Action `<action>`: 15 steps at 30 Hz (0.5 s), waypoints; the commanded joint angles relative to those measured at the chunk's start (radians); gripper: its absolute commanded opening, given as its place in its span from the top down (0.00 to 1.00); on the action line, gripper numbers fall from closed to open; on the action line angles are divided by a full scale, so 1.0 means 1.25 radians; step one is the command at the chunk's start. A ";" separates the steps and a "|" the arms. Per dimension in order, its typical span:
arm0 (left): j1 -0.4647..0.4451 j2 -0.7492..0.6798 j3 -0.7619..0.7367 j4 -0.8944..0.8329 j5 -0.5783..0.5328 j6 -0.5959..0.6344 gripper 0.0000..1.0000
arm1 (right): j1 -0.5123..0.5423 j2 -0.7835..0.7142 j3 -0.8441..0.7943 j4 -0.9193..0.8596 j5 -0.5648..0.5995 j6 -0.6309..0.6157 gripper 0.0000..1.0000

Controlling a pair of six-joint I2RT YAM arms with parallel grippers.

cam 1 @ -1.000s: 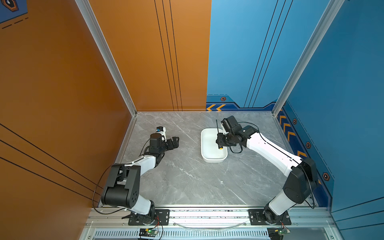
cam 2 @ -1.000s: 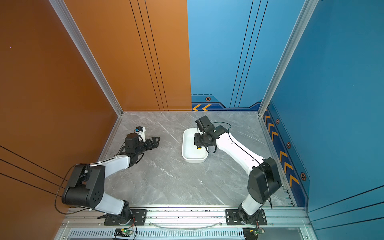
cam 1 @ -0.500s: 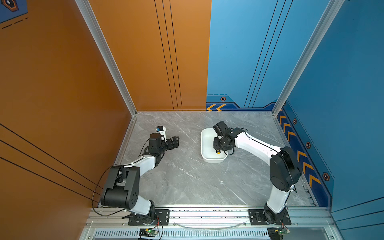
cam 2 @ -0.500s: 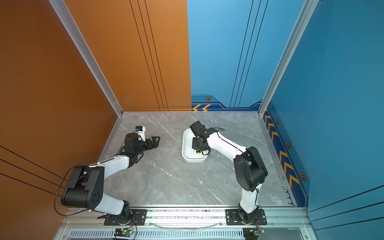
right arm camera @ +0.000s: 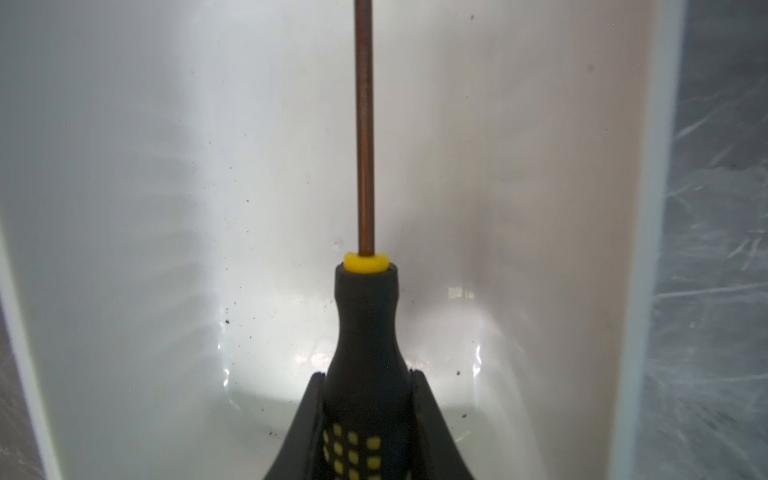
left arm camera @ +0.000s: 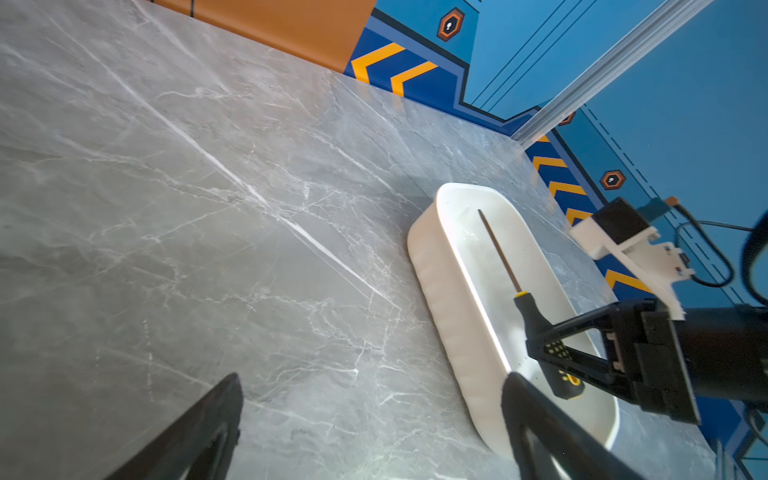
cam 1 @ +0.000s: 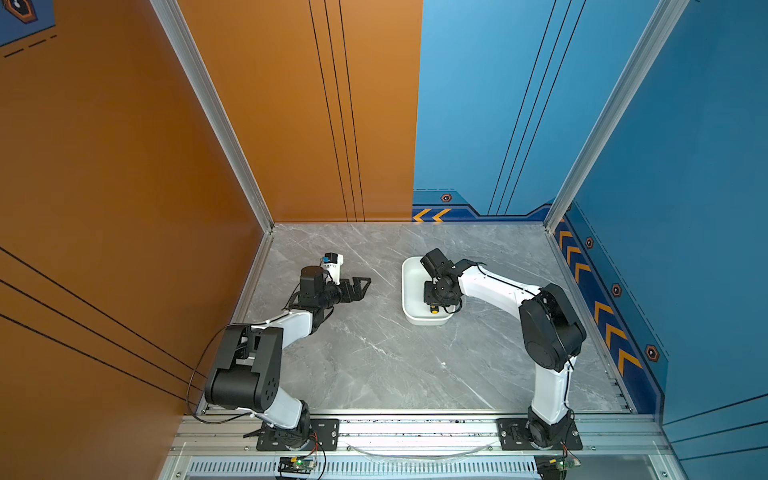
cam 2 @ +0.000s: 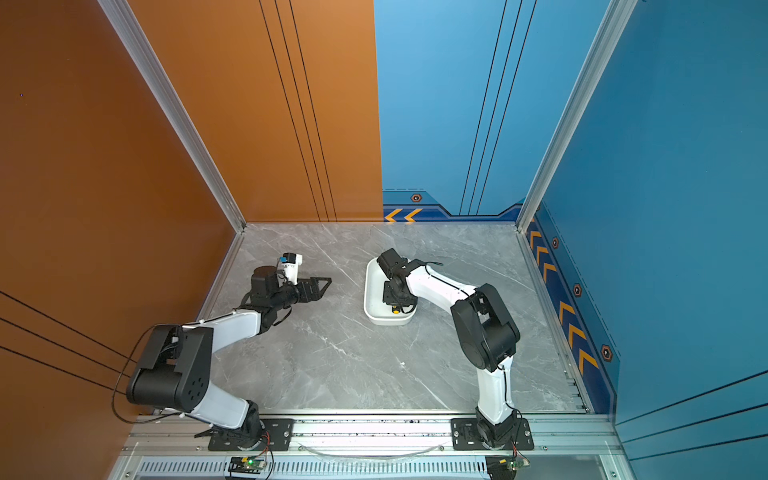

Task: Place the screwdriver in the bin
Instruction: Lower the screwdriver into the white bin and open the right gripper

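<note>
The white bin's bottom lies just below the robot's right gripper, so next the gripper will lower the screwdriver [right arm camera: 365,332] toward it and let go of the screwdriver's black handle.
The white bin [cam 1: 411,276] [cam 2: 373,291] lies on the marble table right of centre. My right gripper [cam 1: 434,301] [cam 2: 397,302] reaches down into it and is shut on the black handle of the screwdriver [right arm camera: 365,332]. In the left wrist view the screwdriver [left arm camera: 498,253] runs low along the bin [left arm camera: 436,266], thin shaft toward the far end. Its yellow end cap [cam 1: 433,309] shows near the bin's front wall. Whether it touches the floor I cannot tell. My left gripper [cam 1: 363,286] [left arm camera: 372,384] rests open over bare table, left of the bin.
Orange walls stand at the left and back left, blue walls at the back right and right. An aluminium rail [cam 1: 415,428] with both arm bases runs along the front. The right arm's elbow [cam 1: 548,328] rises near the right wall.
My right gripper has come down into the bin with the screwdriver, whose shaft has dropped from pointing up to lying along the bin. The right elbow swung toward the left. The left arm has moved a little to the right.
</note>
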 commanded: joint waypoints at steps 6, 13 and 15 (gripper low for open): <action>0.003 0.013 -0.002 0.024 0.107 0.024 0.02 | 0.009 0.038 0.035 0.012 -0.005 0.016 1.00; 0.000 0.016 -0.007 0.024 0.101 0.027 0.02 | 0.011 0.060 0.042 0.013 -0.012 0.017 1.00; 0.000 0.013 -0.006 0.025 0.099 0.028 0.02 | 0.011 0.064 0.042 0.013 -0.011 0.018 1.00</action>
